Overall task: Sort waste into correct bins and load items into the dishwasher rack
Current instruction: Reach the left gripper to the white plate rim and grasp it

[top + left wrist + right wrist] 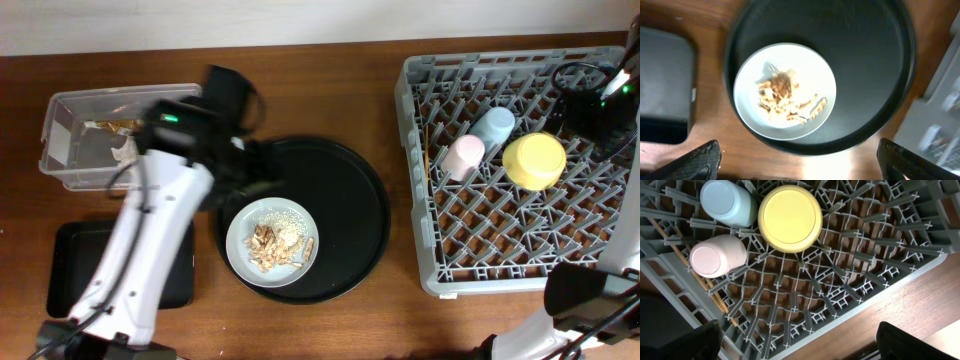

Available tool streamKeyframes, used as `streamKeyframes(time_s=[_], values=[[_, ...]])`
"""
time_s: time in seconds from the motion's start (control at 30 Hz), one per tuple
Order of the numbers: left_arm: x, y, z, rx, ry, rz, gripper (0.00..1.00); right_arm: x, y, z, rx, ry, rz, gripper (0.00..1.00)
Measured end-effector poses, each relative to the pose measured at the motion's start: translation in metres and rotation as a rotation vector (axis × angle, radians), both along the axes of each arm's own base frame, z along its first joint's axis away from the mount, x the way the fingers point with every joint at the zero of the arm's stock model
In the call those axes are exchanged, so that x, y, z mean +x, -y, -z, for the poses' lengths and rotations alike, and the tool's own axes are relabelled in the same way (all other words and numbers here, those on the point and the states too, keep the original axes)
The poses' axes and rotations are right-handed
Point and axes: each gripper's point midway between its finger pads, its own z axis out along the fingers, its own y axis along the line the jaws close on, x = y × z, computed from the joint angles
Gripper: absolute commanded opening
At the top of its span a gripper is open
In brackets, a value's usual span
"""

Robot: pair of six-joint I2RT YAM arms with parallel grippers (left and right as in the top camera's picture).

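Note:
My left gripper needs to go down and toward the rack (430, 200) next, onto the plate's rack-side rim, because that is below it and to its right in the overhead view.
A round grey plate (240, 228) with beige food scraps (275, 245) and rice grains sits on the large round black tray (350, 190). My left gripper (250, 168) hovers open at that tray's left side. The left wrist view looks down on the plate (810, 65) and scraps (785, 97), with nothing between the gripper's (800, 162) fingers. The dishwasher rack (430, 200) holds an upturned pink cup (464, 155), light-blue cup (492, 126), yellow bowl (534, 160) and chopsticks (713, 296). My right gripper (592, 112) hangs open over the rack's far right corner, empty (797, 345).
The clear tub (120, 96) at the far left holds a gold-brown wrapper (108, 127) and white tissue (125, 150). The shallow black rectangular tray (70, 265) lies at the front left, partly under my left arm. Brown tabletop shows between tray and rack.

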Motion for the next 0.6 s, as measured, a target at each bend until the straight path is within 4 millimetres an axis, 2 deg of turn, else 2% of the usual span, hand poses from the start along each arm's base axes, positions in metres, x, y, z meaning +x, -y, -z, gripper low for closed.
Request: streamKeyframes(time_s=[0.07,0.33,0.4,0.43,0.53,0.6], values=[[-0.010,0.024,0.022,0.023,-0.015,0.088,0.98,0.000,0.000,0.000,-0.001,0.000,0.001,0.99],[-0.049,0.080,0.106,0.011,-0.079,0.253,0.90,0.000,0.000,0.000,-0.002,-0.001,0.001,0.99],[-0.060,0.091,0.120,0.014,-0.083,0.306,0.89,0.000,0.000,0.000,-0.003,-0.001,0.001,0.99],[-0.063,0.095,0.124,0.016,-0.085,0.327,0.84,0.000,0.000,0.000,-0.003,-0.001,0.001,0.99],[-0.061,0.109,0.128,0.013,-0.050,0.385,0.83,0.000,0.000,0.000,-0.003,-0.001,0.001,0.99],[-0.061,0.109,0.136,0.042,-0.057,0.395,0.83,0.000,0.000,0.000,-0.003,-0.001,0.001,0.99]])
